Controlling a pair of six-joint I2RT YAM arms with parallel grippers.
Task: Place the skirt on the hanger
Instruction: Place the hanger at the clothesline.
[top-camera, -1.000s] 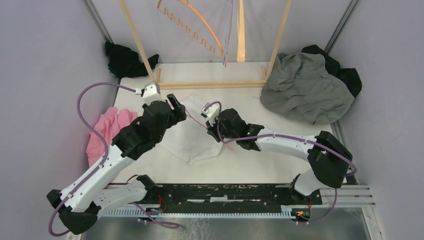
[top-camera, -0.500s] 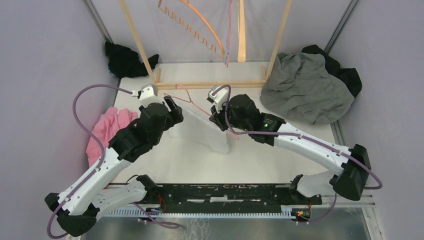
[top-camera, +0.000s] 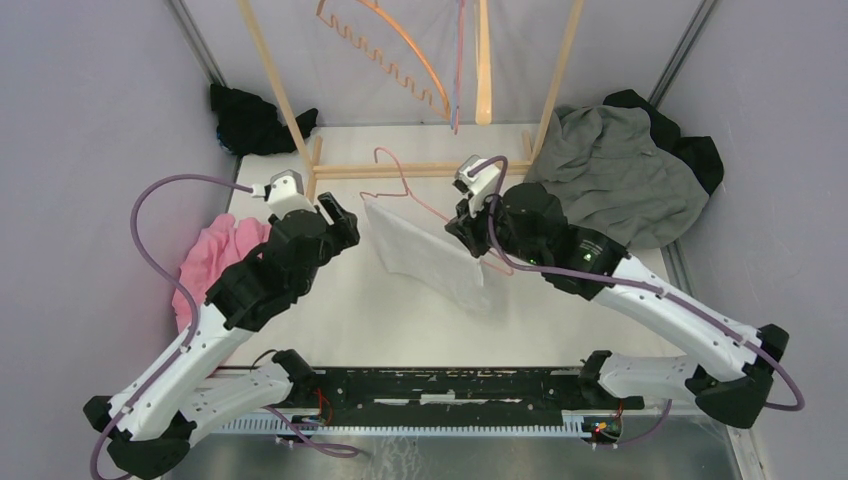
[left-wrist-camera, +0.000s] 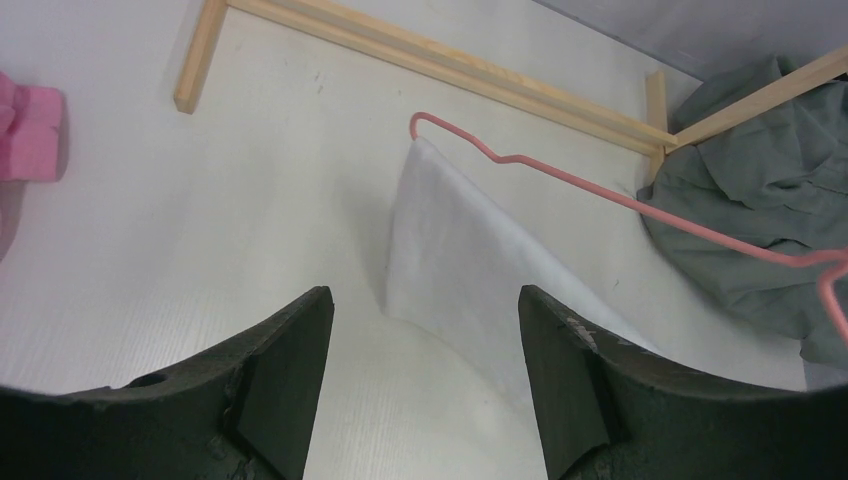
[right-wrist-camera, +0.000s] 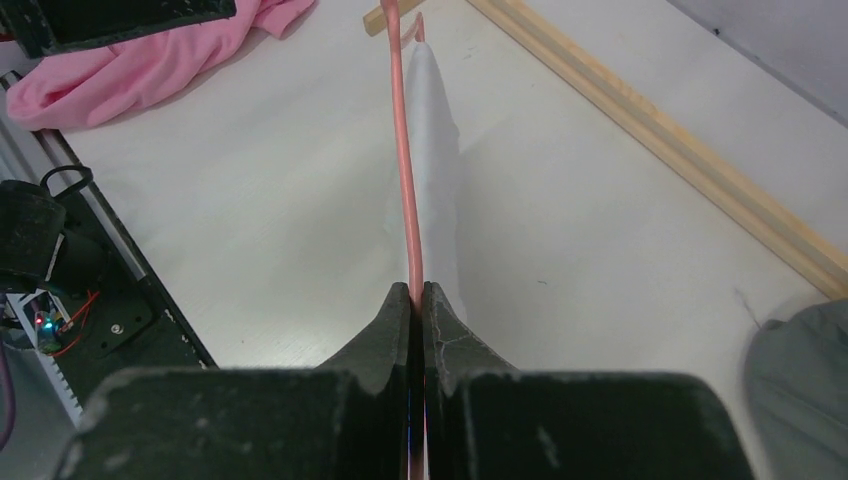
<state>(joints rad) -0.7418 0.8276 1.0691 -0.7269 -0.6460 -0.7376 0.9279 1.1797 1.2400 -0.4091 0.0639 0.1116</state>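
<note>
My right gripper moves up and outward to the rack's gap beside the hangers next and releases the pink hanger (top-camera: 400, 185), as the skirt already hangs on it.
A white skirt (top-camera: 430, 255) hangs from a pink wire hanger (top-camera: 400, 185) above the middle of the table, its lower edge near or on the surface. My right gripper (top-camera: 470, 222) is shut on the hanger's wire at the skirt's right end; in the right wrist view the pink hanger (right-wrist-camera: 403, 170) runs straight out of the closed right gripper (right-wrist-camera: 416, 290), with the skirt (right-wrist-camera: 440, 150) draped beside it. My left gripper (top-camera: 340, 215) stands open just left of the skirt, apart from it. In the left wrist view the skirt (left-wrist-camera: 470, 260) and hanger (left-wrist-camera: 560, 178) lie beyond the empty left gripper (left-wrist-camera: 422, 295).
A wooden rack (top-camera: 420, 170) stands at the back, with more hangers (top-camera: 400, 60) hanging from it. A grey garment heap (top-camera: 610, 175) lies at the back right, a black garment (top-camera: 250, 120) at the back left, and a pink garment (top-camera: 215, 255) at the left edge.
The right arm has raised the hanger and carried it back and to the right, lifting the skirt from flat on the table to hanging. The left arm drew back slightly to the left.
</note>
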